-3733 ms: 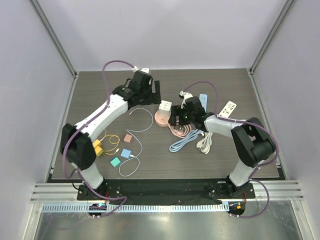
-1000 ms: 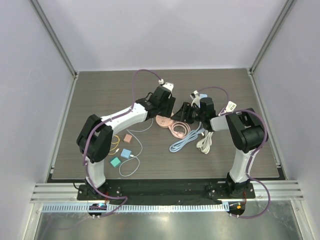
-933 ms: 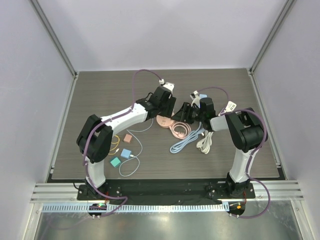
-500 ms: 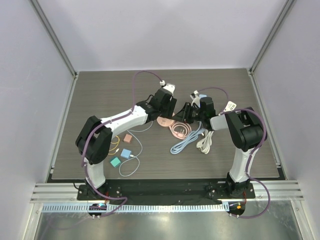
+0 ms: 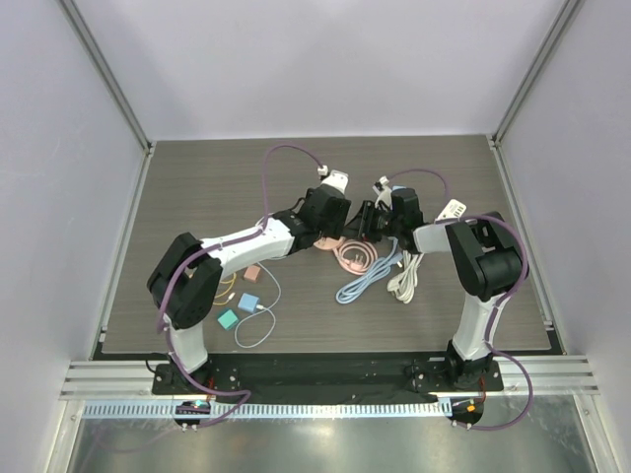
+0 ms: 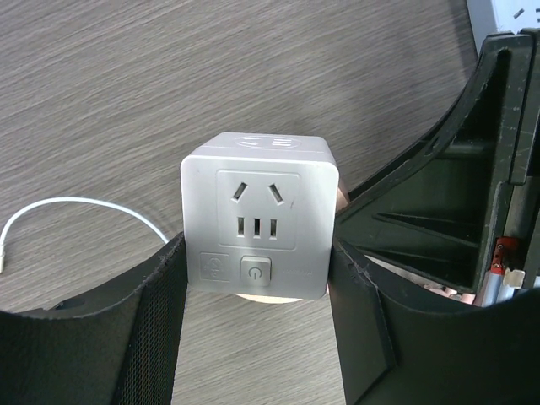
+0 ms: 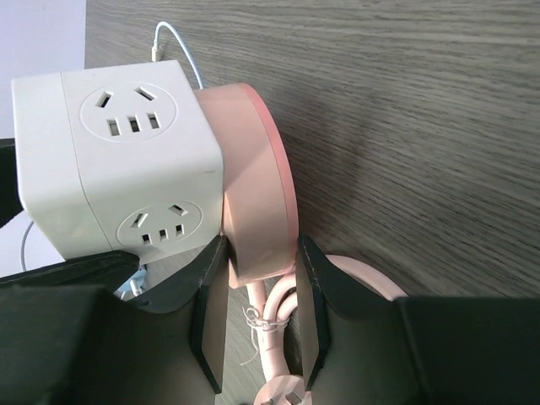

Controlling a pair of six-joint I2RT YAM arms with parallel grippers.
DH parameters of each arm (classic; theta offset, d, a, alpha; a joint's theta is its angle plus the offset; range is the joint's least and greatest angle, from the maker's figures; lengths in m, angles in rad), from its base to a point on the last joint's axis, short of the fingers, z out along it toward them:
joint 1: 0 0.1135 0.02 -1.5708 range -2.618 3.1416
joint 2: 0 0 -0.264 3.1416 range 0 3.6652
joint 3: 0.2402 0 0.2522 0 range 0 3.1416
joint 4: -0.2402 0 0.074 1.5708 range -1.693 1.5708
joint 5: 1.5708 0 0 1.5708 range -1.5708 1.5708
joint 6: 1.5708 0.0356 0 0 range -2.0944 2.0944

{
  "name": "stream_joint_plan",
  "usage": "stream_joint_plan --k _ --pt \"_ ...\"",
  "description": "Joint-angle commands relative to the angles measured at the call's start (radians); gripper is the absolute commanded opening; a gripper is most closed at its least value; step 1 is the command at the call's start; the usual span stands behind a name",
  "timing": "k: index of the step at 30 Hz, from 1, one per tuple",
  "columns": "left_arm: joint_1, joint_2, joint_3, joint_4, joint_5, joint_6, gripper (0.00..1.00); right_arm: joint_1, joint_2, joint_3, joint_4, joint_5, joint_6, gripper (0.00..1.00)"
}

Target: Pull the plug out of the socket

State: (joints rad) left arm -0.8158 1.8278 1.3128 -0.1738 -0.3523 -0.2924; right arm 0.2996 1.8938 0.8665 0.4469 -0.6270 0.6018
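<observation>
My left gripper should pull the socket off to the left in the top view, then lower to release it, as bare tabletop is below on that side.
The socket [image 6: 257, 228] is a white cube with outlets on its faces, and my left gripper [image 6: 257, 329] is shut on its two sides. The power strip [image 7: 257, 186] is a flat round pink disc pressed against one face of the socket [image 7: 118, 160]. My right gripper [image 7: 260, 325] is shut on the disc's rim, one finger on each side. The power strip's pink cable [image 7: 283, 337] coils just below it. From above, both grippers [image 5: 325, 212] [image 5: 363, 222] meet mid-table over the pink power strip [image 5: 330, 241], and the socket is mostly hidden under them.
A pale blue cable [image 5: 365, 281], a white cable bundle [image 5: 404, 281] and a white power strip [image 5: 452, 212] lie to the right. Small coloured adapters [image 5: 246, 301], a yellow connector [image 5: 202, 291] and a thin white cable [image 6: 76, 211] lie to the left.
My right gripper's jaws have closed in on the pink power strip. The left arm has shifted slightly to the right and down, and its gripper has closed on the socket.
</observation>
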Motion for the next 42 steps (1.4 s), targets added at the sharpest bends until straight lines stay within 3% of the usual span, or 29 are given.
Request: stream_joint_plan --k 1,7,10,16,21,28,34,37,38,42 --pt "-0.045 -0.09 0.019 0.204 0.128 -0.109 0.0 0.004 0.059 0.025 -0.129 0.246 -0.034 0.01" --pt "-0.123 -0.102 0.025 0.206 -0.075 -0.08 0.0 0.007 0.079 0.057 -0.217 0.329 -0.051 0.01" --pt "-0.128 -0.093 0.071 0.148 -0.067 -0.115 0.0 0.016 0.083 0.072 -0.255 0.366 -0.071 0.01" --pt "-0.063 -0.056 0.197 -0.006 0.079 -0.257 0.0 0.035 0.077 0.089 -0.283 0.382 -0.094 0.01" --pt "-0.062 -0.102 0.221 -0.075 -0.054 -0.199 0.0 0.033 0.047 0.077 -0.261 0.355 -0.105 0.01" --pt "-0.03 -0.275 0.126 -0.358 -0.108 -0.234 0.0 0.033 0.005 0.068 -0.255 0.337 -0.128 0.02" --pt "0.082 -0.516 0.031 -0.72 -0.12 -0.356 0.0 0.033 -0.006 0.068 -0.257 0.328 -0.134 0.06" --pt "0.232 -0.591 0.025 -0.921 -0.056 -0.402 0.0 0.033 0.005 0.078 -0.258 0.305 -0.129 0.08" --pt "0.321 -0.605 0.019 -0.953 0.007 -0.398 0.0 0.033 0.014 0.081 -0.258 0.3 -0.128 0.08" --pt "0.467 -0.622 0.009 -1.026 0.062 -0.327 0.0 0.033 0.016 0.086 -0.257 0.28 -0.122 0.09"
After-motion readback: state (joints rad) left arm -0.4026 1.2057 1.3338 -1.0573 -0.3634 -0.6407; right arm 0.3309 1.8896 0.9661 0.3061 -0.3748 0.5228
